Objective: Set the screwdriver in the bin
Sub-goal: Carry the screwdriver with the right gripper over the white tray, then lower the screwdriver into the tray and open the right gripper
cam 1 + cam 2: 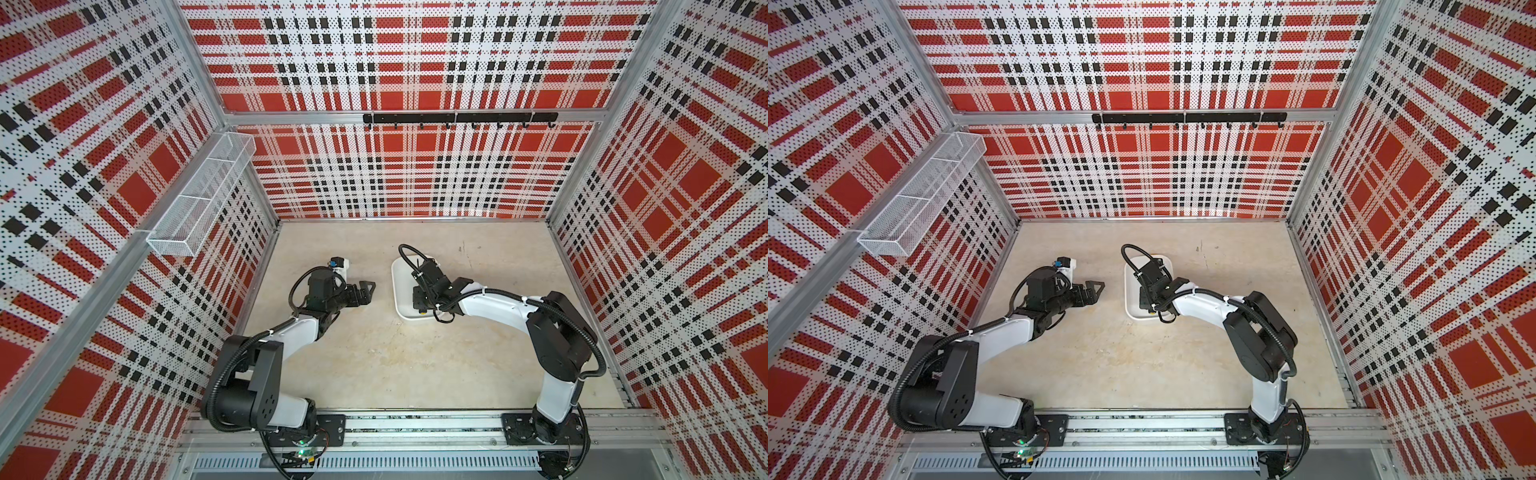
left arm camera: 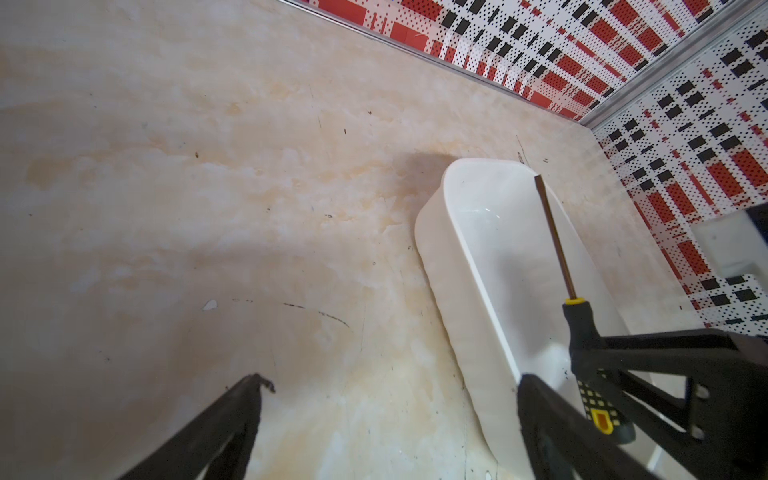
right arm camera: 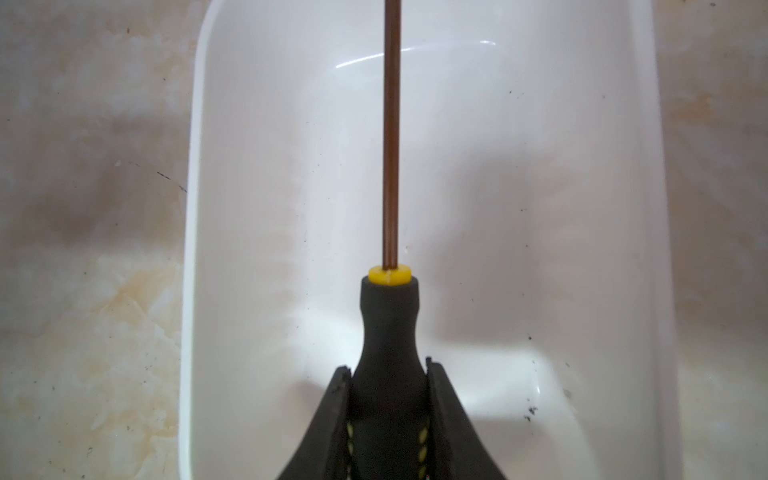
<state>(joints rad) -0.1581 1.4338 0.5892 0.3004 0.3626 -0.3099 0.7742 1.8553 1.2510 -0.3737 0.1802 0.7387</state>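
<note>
My right gripper should next move down toward the bottom of the white bin below it and let go of the screwdriver's black handle there, because the screwdriver's stem runs along the bin.
My right gripper (image 3: pixel 388 370) is shut on the black handle of the screwdriver (image 3: pixel 390 166). The thin brown shaft with its yellow collar points straight out from the jaws, along the length of the white bin (image 3: pixel 195 166). The left wrist view shows the screwdriver (image 2: pixel 557 241) held low over the bin (image 2: pixel 440 257), its tip near the far end. In both top views my right wrist (image 1: pixel 430 276) covers most of the bin (image 1: pixel 399 291). My left gripper (image 1: pixel 365 293) (image 2: pixel 392 380) is open and empty over bare table, just left of the bin.
A white wire-mesh basket (image 1: pixel 199 195) hangs on the left wall. A black hook rail (image 1: pixel 457 118) runs along the back wall. Plaid walls close in the beige table (image 1: pixel 374 361) on three sides.
</note>
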